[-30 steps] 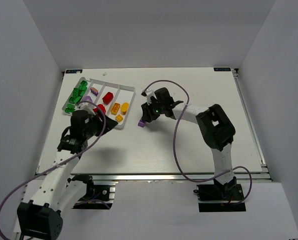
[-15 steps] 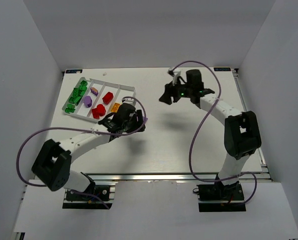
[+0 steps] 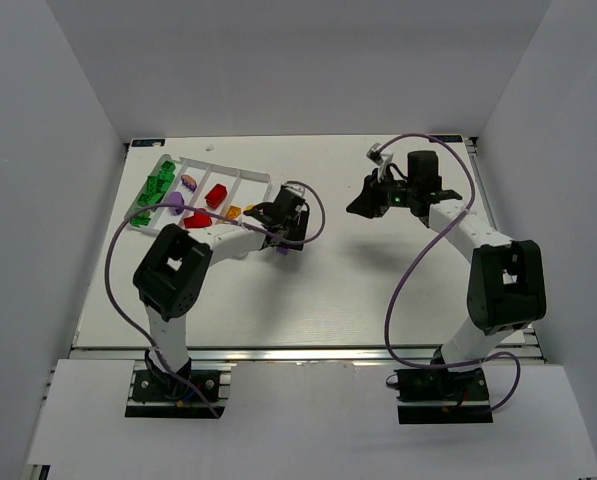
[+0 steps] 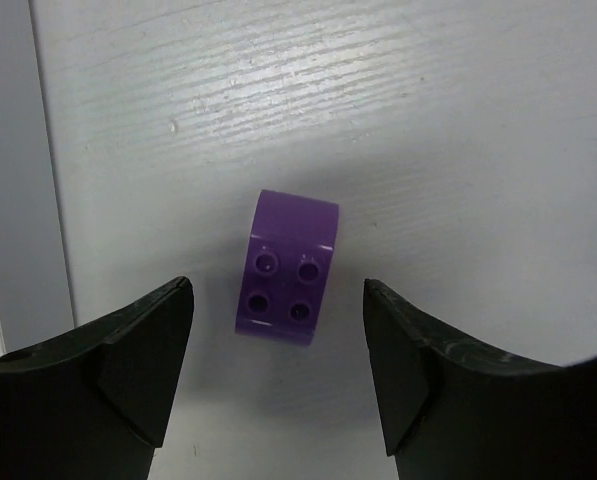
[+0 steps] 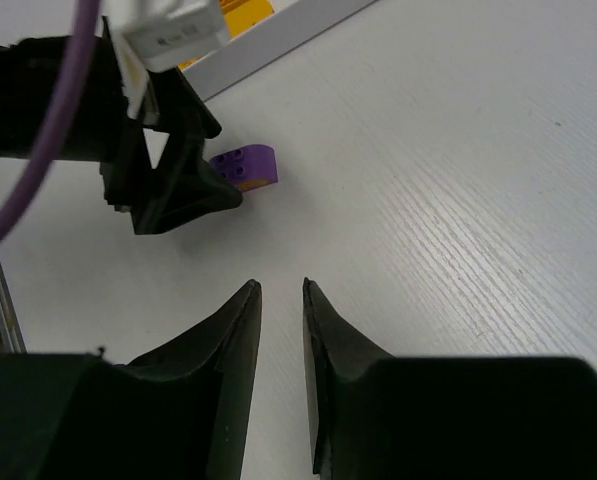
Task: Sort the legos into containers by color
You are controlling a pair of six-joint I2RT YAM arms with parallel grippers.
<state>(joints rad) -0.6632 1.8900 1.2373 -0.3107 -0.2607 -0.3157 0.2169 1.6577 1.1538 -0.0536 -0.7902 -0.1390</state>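
The long sides of the purple lego (image 3: 281, 248) (image 4: 286, 268) lie below between my left gripper's open fingers, so the gripper needs to go down around them and close next.
A purple lego (image 4: 286, 268) with four studs lies on the white table, apart from the tray. My left gripper (image 4: 276, 292) is open and hovers over it, one finger on each side, not touching. In the top view the lego (image 3: 281, 248) sits just below the left gripper (image 3: 281, 236), right of the white tray (image 3: 240, 175). The tray's compartments hold green (image 3: 153, 190), purple (image 3: 175, 200), red (image 3: 216, 195) and yellow/orange (image 3: 234, 212) legos. My right gripper (image 3: 356, 207) is slightly open and empty, further right above bare table. In its wrist view (image 5: 281, 290) the purple lego (image 5: 244, 166) lies ahead.
The left gripper's black body (image 5: 168, 170) and its purple cable stand between the right gripper and the tray's near corner (image 5: 278, 45). Grey walls enclose the table on three sides.
My left arm has swung from the tray rightward to above the purple lego. My right arm has drawn back from that lego toward the right rear.
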